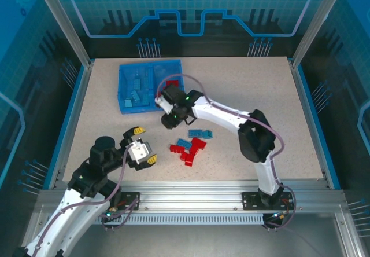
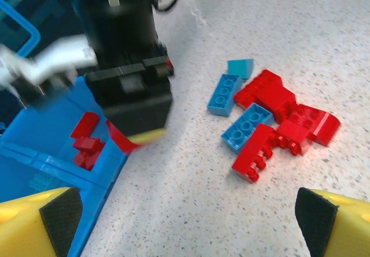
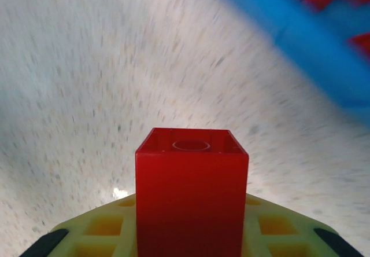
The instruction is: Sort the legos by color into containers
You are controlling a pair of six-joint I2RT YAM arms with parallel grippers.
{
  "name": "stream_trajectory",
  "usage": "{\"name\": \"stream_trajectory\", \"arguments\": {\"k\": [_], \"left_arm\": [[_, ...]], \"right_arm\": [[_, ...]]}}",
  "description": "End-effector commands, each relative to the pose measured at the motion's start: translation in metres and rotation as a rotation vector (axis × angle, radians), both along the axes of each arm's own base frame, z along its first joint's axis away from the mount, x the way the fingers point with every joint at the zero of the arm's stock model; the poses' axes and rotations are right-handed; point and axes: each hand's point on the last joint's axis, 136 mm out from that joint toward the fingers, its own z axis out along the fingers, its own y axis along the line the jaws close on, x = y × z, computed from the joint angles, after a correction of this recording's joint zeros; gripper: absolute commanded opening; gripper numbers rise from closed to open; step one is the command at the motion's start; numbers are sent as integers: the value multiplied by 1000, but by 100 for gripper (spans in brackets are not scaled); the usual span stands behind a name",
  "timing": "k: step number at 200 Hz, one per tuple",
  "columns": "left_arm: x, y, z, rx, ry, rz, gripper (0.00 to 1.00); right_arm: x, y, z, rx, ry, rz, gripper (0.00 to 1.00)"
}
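Observation:
The red lego first rises outward over the blue tray's side in my right gripper next. Then it lowers inside to the red legos' section of the tray for release.
My right gripper (image 1: 166,105) is shut on a red lego (image 3: 191,193), which stands upright between its yellow fingers (image 3: 104,228). It hovers at the near right corner of the blue tray (image 1: 121,89). From the left wrist view this held brick (image 2: 119,139) hangs by the tray's wall (image 2: 110,173). The tray's left compartment holds light blue legos (image 1: 134,95) and its right one holds red legos (image 1: 171,84). Loose red legos (image 1: 191,151) and blue legos (image 1: 200,133) lie mid-table. My left gripper (image 1: 142,147) is open, high at the near left, holding nothing.
The loose pile lies right of the tray: blue bricks (image 2: 225,93) and red bricks (image 2: 272,92) close together. Bare speckled tabletop (image 2: 185,210) runs between my left fingers. The right arm's white link (image 1: 219,115) spans the table above the pile. Blue walls border the table.

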Motion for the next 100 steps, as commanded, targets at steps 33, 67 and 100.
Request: {"name": "stream_trajectory", "arguments": {"k": [33,67,100], "left_arm": [[23,15,21,-117,-35,179,99],[24,15,18,-124,-17,185,99],[25,14,18,-124,-19,174,99]], "right_arm": [[116,-22,84,126,-285,-322,24],[163,-6,55,85,-278,-339,24],[185,19,22,91,-265,-303,26]]}}
